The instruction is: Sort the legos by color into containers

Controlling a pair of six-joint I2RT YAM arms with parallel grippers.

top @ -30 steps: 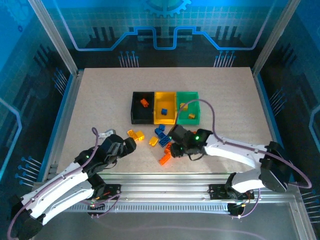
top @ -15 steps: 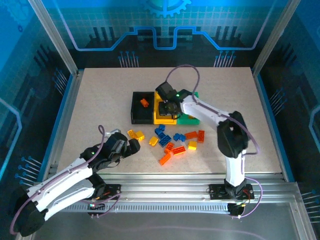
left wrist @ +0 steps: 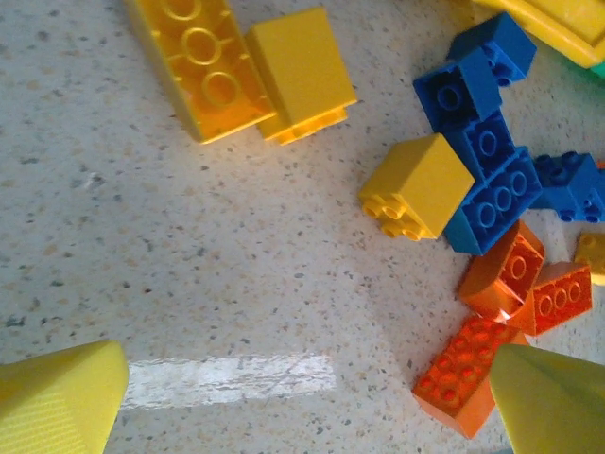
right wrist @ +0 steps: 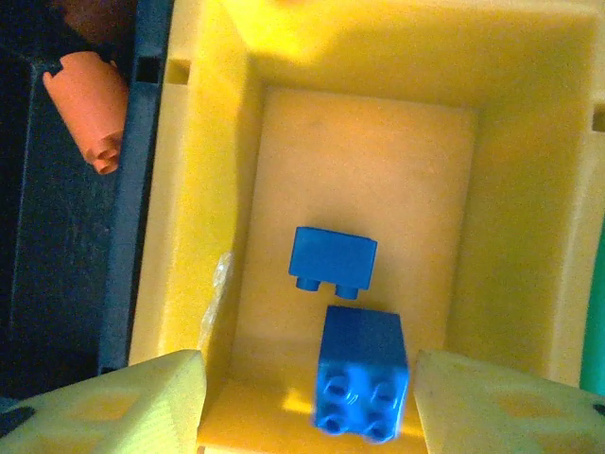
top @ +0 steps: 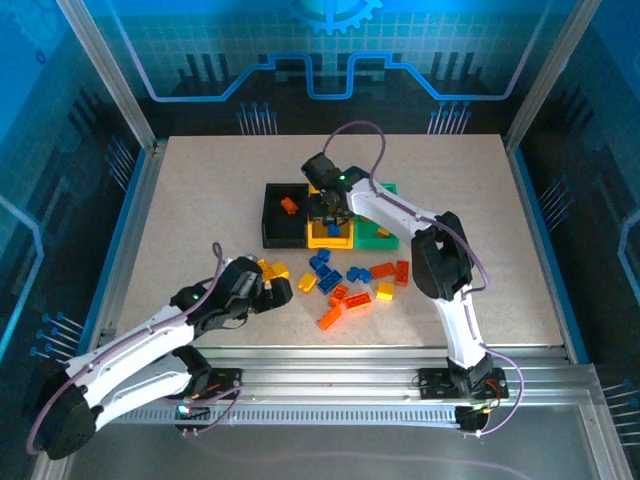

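Observation:
The nearest orange lego (top: pixel 330 318) (left wrist: pixel 465 376) is to the right of my left gripper, past the white glare on the table, and the lego's sides are clear. My left gripper will swing across and down onto it next.
The containers stand joined in a row mid-table: black bin (top: pixel 272 222), yellow bin (top: pixel 322 240), green bin (top: pixel 372 240). My right gripper (top: pixel 330 210) (right wrist: pixel 310 402) hangs open over the yellow bin (right wrist: pixel 198 170). A blue lego (right wrist: pixel 362 374) sits loose between its fingers, apart from both, with a smaller blue lego (right wrist: pixel 333 257) beyond it. An orange lego (right wrist: pixel 87 109) lies in the black bin. Loose legos (top: pixel 350 285) lie in front of the bins. My left gripper (top: pixel 268 292) (left wrist: pixel 307 402) is open over bare table, near two yellow legos (left wrist: pixel 198 66) and an orange lego (left wrist: pixel 463 369).
A white glare (left wrist: pixel 227 378) lies on the table between the left fingers. The right arm's cable (top: pixel 365 135) loops above the bins. Metal frame rails (top: pixel 330 360) border the near edge, and posts stand at the far corners.
My right arm swung from the loose pile up over the yellow bin and opened, letting a blue lego go. My left gripper crept toward the pile, staying open.

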